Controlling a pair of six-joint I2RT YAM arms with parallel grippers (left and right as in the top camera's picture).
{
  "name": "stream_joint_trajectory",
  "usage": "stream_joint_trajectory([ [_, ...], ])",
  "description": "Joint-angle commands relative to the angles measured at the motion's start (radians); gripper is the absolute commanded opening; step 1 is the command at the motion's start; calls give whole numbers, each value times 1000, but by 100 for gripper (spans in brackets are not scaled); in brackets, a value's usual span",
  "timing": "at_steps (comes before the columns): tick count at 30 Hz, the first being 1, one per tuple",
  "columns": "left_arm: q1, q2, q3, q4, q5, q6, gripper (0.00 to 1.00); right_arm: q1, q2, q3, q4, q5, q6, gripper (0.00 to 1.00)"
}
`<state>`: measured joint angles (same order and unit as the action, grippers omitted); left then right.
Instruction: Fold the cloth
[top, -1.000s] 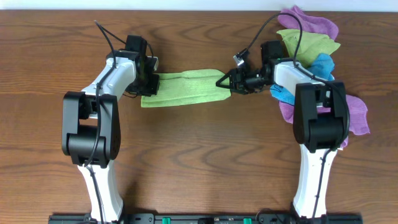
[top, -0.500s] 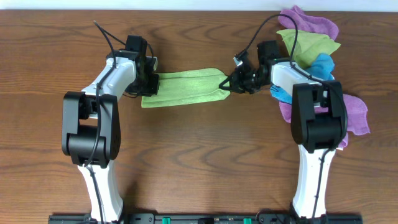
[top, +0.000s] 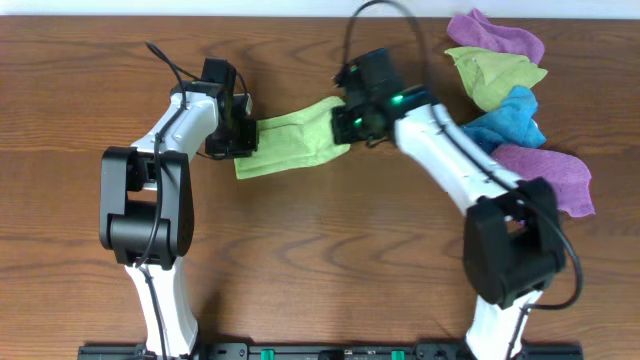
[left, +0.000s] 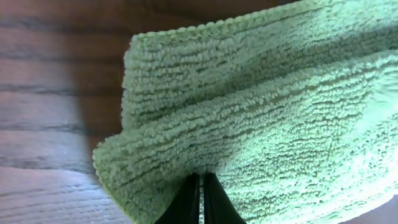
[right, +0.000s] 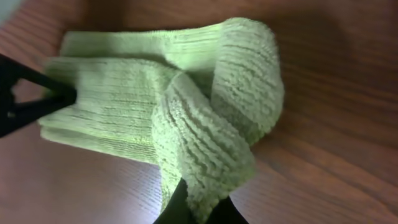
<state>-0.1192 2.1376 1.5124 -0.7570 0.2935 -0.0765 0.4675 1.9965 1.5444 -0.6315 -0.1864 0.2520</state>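
The right gripper carries the cloth's lifted end to the left in the overhead view and down next, and releases it on the cloth's other end (top: 253, 164) (right: 90, 96), since that lies flat.
A light green cloth (top: 290, 143) lies folded in a long strip on the wooden table between my two grippers. My left gripper (top: 246, 138) is shut on the cloth's left end; the left wrist view shows its closed fingers (left: 201, 186) pressing down on top of the cloth (left: 267, 118). My right gripper (top: 348, 122) is shut on the cloth's right end and holds it lifted over the strip. In the right wrist view the cloth (right: 186, 106) curls up from the table into my fingers (right: 196, 202).
A pile of other cloths sits at the back right: purple (top: 500, 35), green (top: 495, 68), blue (top: 505, 120) and another purple (top: 550, 175). The table's far edge runs along the top of the overhead view.
My right arm has swung left and carried the cloth's right end toward the left end, so the strip is shorter and bunched. The left gripper has stayed in place.
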Motion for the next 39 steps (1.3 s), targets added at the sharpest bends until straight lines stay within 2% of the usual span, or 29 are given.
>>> stream_joint_trajectory([
  [1, -2, 29, -13, -14, 83, -18, 6, 48, 2, 2, 0, 197, -5, 2],
  [5, -8, 29, -13, -34, 146, -18, 6, 72, 2, 2, 15, 246, -5, 2],
  [16, -89, 20, -6, -38, 146, -29, 6, 88, 35, 2, 68, 234, -34, 2],
  [24, -62, -30, 28, -45, 112, -29, 6, 95, 50, 2, 74, 219, -90, 1],
  [28, -13, -144, 47, -39, 92, -24, 6, 100, 50, 2, 74, 200, -116, 1],
  [36, 120, -496, 48, -87, 79, 10, 6, 154, 50, 2, 95, 209, -305, 1],
  [39, 224, -594, 48, -111, 73, 10, 6, 181, 51, 2, 95, 214, -415, 1],
])
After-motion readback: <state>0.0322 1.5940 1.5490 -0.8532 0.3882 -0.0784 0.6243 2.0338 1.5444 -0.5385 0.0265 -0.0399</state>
